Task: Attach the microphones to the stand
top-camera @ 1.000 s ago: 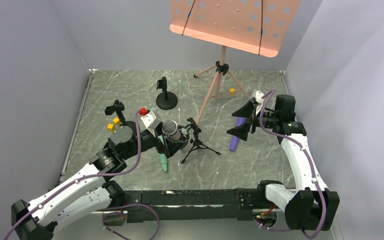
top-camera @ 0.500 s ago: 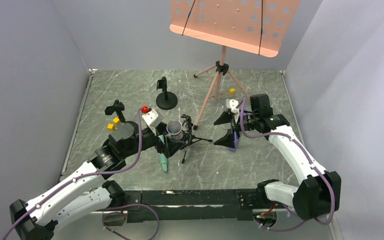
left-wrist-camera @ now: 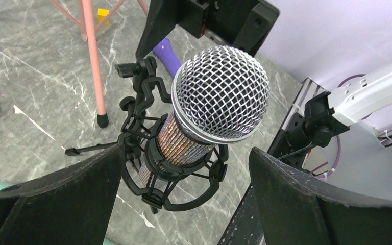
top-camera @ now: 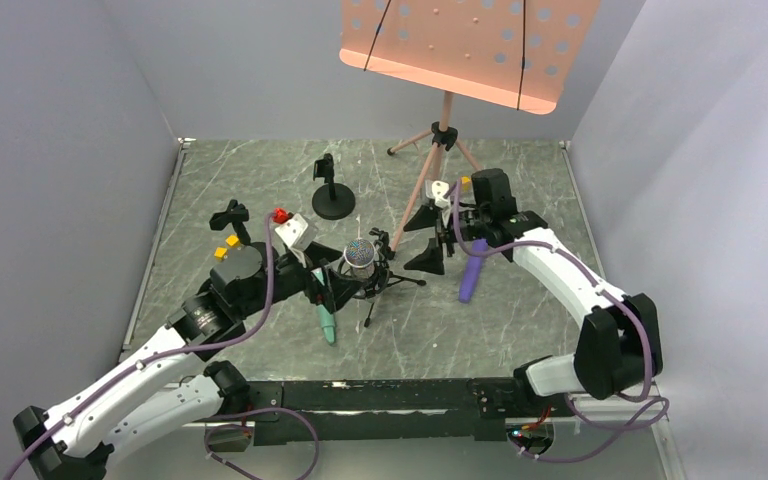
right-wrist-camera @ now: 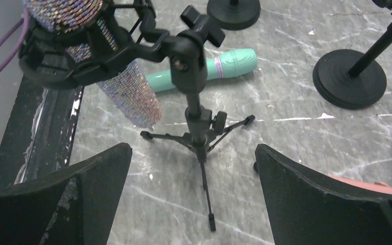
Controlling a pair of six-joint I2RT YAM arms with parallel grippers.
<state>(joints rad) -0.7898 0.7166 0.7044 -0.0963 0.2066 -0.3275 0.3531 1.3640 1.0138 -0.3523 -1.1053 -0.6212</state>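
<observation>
My right gripper moves to the left in the top view, around the tripod's post, and closes next, since that post is bare below the mount's joint.
The glittery silver-pink microphone (left-wrist-camera: 218, 93) with its grey mesh head sits in the black shock mount (left-wrist-camera: 176, 176) of the small tripod stand (right-wrist-camera: 196, 120); it also shows in the top view (top-camera: 360, 252). My left gripper (left-wrist-camera: 184, 204) is open, with a finger on either side of the mount and not touching it. My right gripper (right-wrist-camera: 194, 199) is open and empty, just right of the tripod (top-camera: 392, 272). The mint green microphone (top-camera: 326, 318) lies on the table by the left gripper (top-camera: 336, 286). The purple microphone (top-camera: 473, 268) lies right of the right gripper (top-camera: 422, 240).
A black round-base stand (top-camera: 332, 200) stands at the back. Another black clip stand (top-camera: 232, 218) stands at the left. A pink music stand (top-camera: 440, 150) has its legs behind the tripod. Small yellow blocks (top-camera: 226, 247) lie at the left.
My right arm has swung left from beside the purple microphone to beside the tripod stand. The silver-pink microphone and its mount have shifted slightly right and up in the view.
</observation>
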